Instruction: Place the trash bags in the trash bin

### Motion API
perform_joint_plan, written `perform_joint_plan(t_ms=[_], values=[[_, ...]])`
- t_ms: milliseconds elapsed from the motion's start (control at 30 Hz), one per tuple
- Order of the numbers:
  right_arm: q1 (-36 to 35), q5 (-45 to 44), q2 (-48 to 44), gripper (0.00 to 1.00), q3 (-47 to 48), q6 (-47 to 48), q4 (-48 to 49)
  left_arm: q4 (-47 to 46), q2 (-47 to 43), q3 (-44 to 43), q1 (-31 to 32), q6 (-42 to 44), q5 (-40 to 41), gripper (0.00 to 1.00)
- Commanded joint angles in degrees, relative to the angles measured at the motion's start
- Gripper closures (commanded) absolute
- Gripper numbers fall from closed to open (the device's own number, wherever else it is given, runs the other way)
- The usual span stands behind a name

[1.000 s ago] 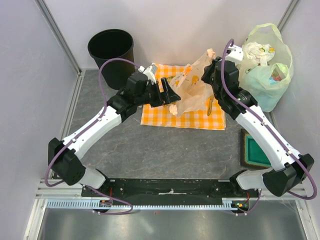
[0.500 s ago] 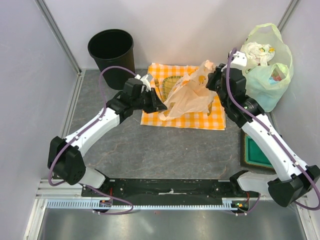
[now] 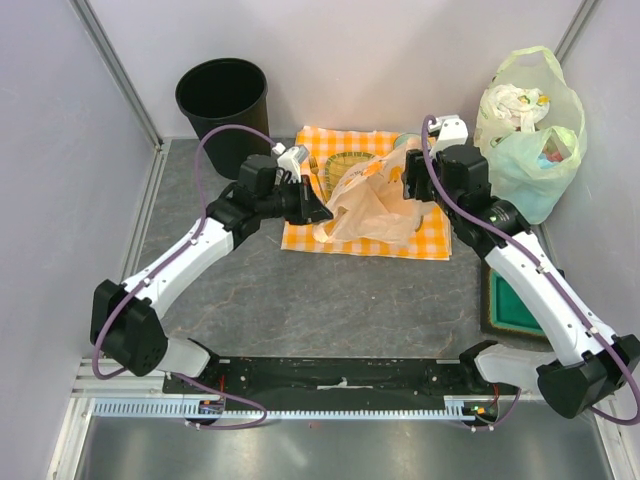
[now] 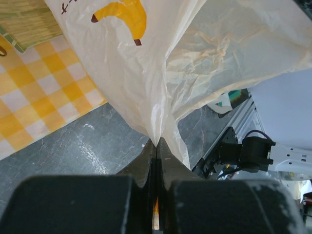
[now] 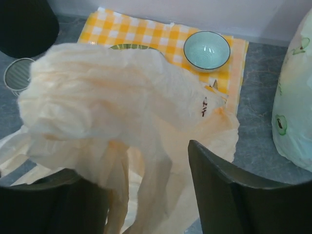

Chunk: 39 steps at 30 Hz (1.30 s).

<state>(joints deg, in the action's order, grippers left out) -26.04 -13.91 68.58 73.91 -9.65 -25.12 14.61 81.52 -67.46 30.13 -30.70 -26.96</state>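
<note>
My right gripper should move toward the pale green bag next and close on the trash bag's bunched handle (image 3: 405, 182) (image 5: 153, 176), because loose folds already hang between its fingers.
The trash bag (image 3: 372, 207), thin peach-orange plastic, lies slumped on the checked cloth (image 3: 400, 243) between my two grippers. My left gripper (image 3: 322, 214) is shut on the bag's left edge; in the left wrist view the film (image 4: 204, 53) fans up out of the closed tips of that gripper (image 4: 156, 143). My right gripper (image 3: 408, 181) hovers over the bag's right end. In the right wrist view this gripper (image 5: 131, 168) stands open, with loose folds of the bag (image 5: 107, 97) draped between its fingers (image 5: 219, 190). The black trash bin (image 3: 223, 100) stands at the far left, apart from both.
A pale green bag (image 3: 535, 140) full of rubbish sits at the far right. A light green bowl (image 5: 206, 50) and a woven green mat (image 5: 127, 47) lie on the cloth. A green tray (image 3: 510, 302) lies by the right wall. A small grey cup (image 5: 17, 73) sits beside the bin.
My left gripper closed on the bag's edge. My right gripper opened and let the raised bag sag down onto the cloth.
</note>
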Motion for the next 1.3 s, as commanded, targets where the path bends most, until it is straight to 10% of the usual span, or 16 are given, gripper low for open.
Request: perform_joint_plan(t_ms=[0,300,433,467,667,800,1167,1267], values=[[0.6,-3.7,-1.0,0.25,2.8,7.0,-2.6,0.2,-3.6,-2.9,0.0,5.7,-1.3,0.98],[0.6,-0.9,-0.3,0.31,11.3,9.2,-7.8,2.2,-3.6,-4.1,0.0,6.2,0.4,0.98],[0.6,-0.3,-0.9,1.0,11.4,10.8,-12.0,3.4,-3.0,-5.0,0.0,6.6,1.5,0.98],[0.7,0.5,-1.3,1.0,10.2,10.4,-12.9,3.3,-3.0,-5.0,0.0,6.9,1.3,0.98],[0.6,5.3,-4.5,1.0,5.7,5.3,-10.0,11.0,0.0,-5.5,0.1,12.1,-2.2,0.35],[0.7,5.6,-4.9,1.0,4.8,2.5,-8.2,13.1,0.2,-1.1,0.2,13.6,-3.4,0.25],[0.8,4.2,-6.0,1.0,4.9,0.6,-8.4,12.7,-2.6,3.0,0.2,15.8,-7.2,0.33],[0.8,5.4,-6.4,1.0,4.9,0.6,-8.5,10.4,-3.0,3.7,0.2,16.7,-16.8,0.69]])
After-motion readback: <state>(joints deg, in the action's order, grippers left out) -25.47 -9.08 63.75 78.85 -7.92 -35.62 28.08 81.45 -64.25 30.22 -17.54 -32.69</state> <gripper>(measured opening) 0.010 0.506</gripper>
